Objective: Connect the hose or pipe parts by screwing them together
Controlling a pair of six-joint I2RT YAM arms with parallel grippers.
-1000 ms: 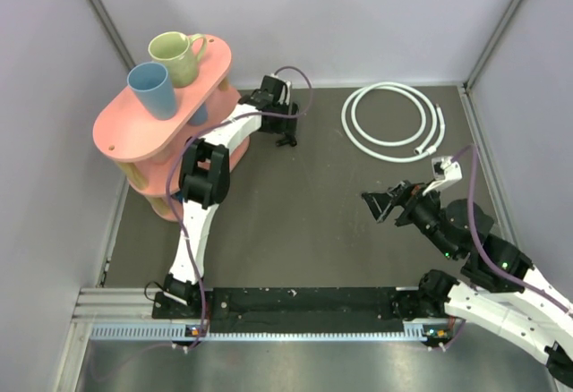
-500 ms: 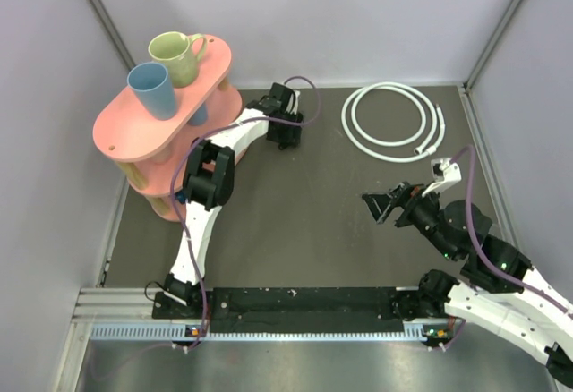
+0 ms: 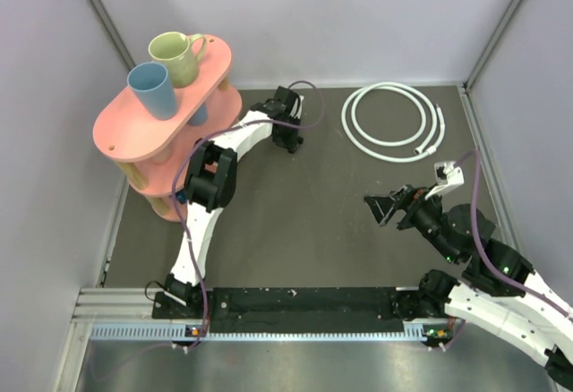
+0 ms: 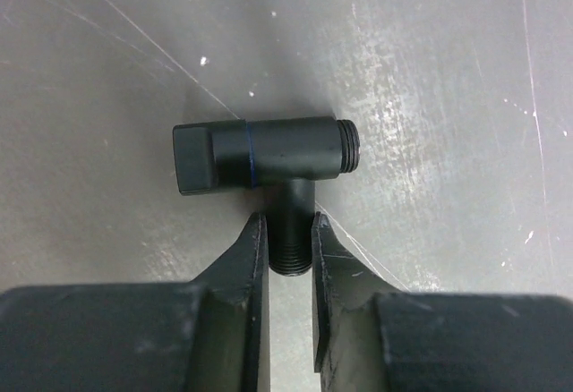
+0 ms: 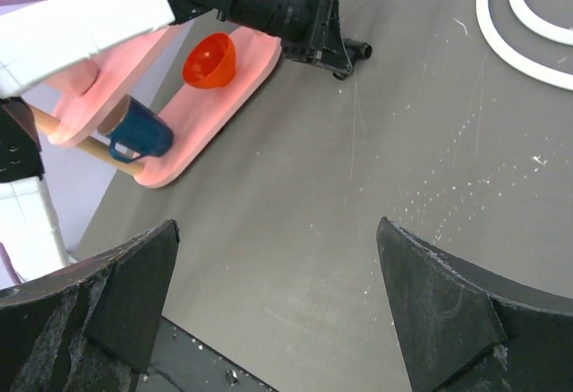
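I will move my right gripper to the left in the top view next and close it on the connector's crossbar (image 3: 296, 144) (image 5: 355, 54), because my left gripper covers only the connector's side stem.
The small black T-shaped connector (image 4: 269, 153) is held just above the dark table. My left gripper (image 4: 289, 224) is shut on its threaded side stem, and the crossbar lies straight across in front of the fingertips. In the top view my left gripper (image 3: 288, 135) reaches to the table's back centre, beside the pink stand. The right wrist view shows the connector (image 5: 356, 51) sticking out of it. The white hose (image 3: 391, 86) lies coiled at the back right, with its silvery end fittings (image 3: 430, 149) on the coil's near side. My right gripper (image 3: 377, 208) hovers open and empty over the table, near the hose (image 5: 481, 3).
A pink three-tier stand (image 3: 192, 88) at the back left carries a green mug (image 3: 175, 56) and a blue cup (image 3: 152, 88). Its lower tier holds an orange bowl (image 5: 210, 59) and a dark blue mug (image 5: 143, 132). Grey walls enclose the table. A black rail (image 3: 295, 301) runs along the near edge.
My left gripper has moved right onto the connector and closed on its stem. The right arm has shifted slightly and stays open.
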